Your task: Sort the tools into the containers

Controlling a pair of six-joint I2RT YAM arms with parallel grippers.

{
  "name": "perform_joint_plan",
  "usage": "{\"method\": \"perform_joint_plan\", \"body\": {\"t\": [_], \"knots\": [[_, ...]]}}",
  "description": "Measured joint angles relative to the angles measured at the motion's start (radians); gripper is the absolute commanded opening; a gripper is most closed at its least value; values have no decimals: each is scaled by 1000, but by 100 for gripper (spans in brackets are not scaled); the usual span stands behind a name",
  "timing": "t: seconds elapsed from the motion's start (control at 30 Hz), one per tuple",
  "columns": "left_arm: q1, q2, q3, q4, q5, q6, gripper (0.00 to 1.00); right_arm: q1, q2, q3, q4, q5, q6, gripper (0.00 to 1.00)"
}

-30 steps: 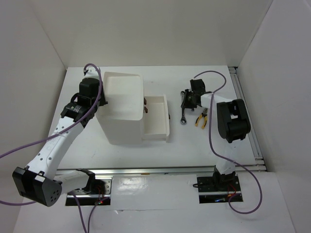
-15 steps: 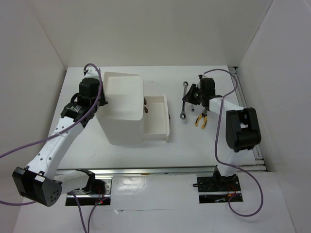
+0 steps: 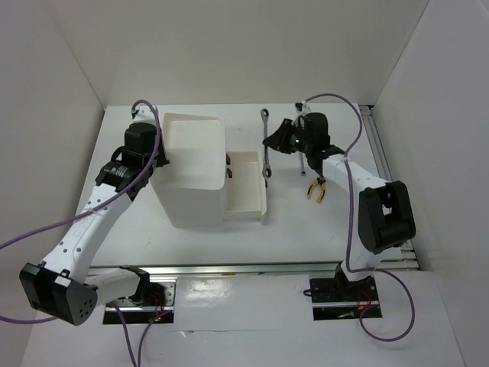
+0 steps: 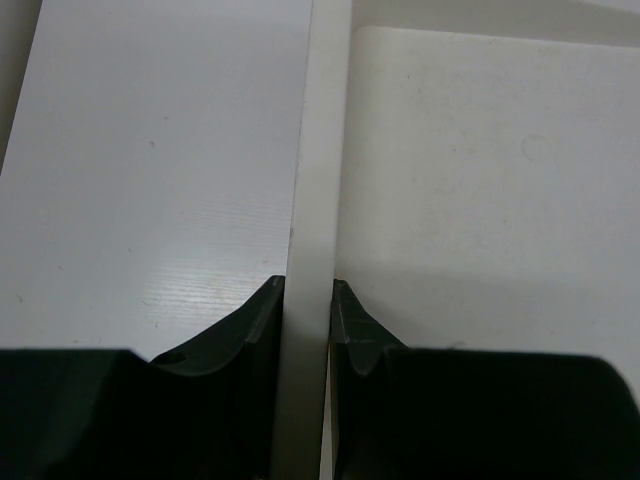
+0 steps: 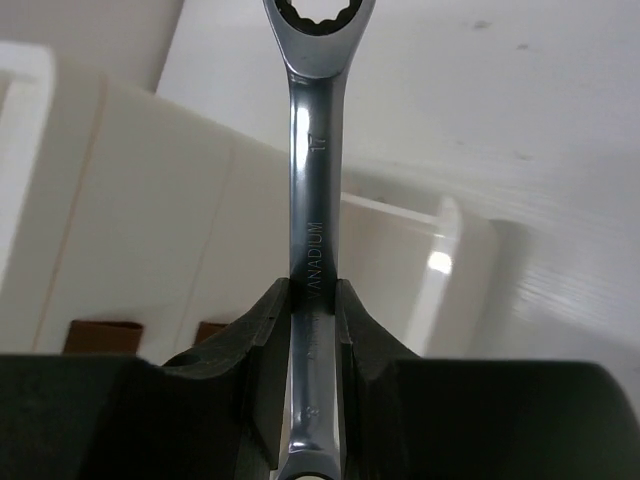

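The empty open drawer is below my right gripper and to its left in the top view. My right gripper will carry the wrench over there next, lower it and let it go.
My right gripper is shut on a silver wrench and holds it in the air just right of the open drawer. In the right wrist view the wrench runs straight up between the gripper's fingers, with the drawer below. My left gripper is shut on the left wall of the tall white box. In the left wrist view this gripper pinches that wall. Yellow-handled pliers lie on the table to the right.
Dark reddish-brown drawer handles show on the box's right face, also in the right wrist view. A thin grey tool lies beside the pliers. White walls enclose the table; a rail runs along its right edge.
My right gripper has lifted the wrench off the table near the pliers and carried it left, up to the open drawer. The left arm has not moved.
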Motion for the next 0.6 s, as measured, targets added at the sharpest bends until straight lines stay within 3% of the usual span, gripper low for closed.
{"method": "perform_joint_plan", "body": {"t": [0.23,0.6], "knots": [[0,0,0,0,0,0,26,175,0,54,-27,21,-67,0],[0,0,0,0,0,0,26,226,30,48,-127,115,-202,0]]}}
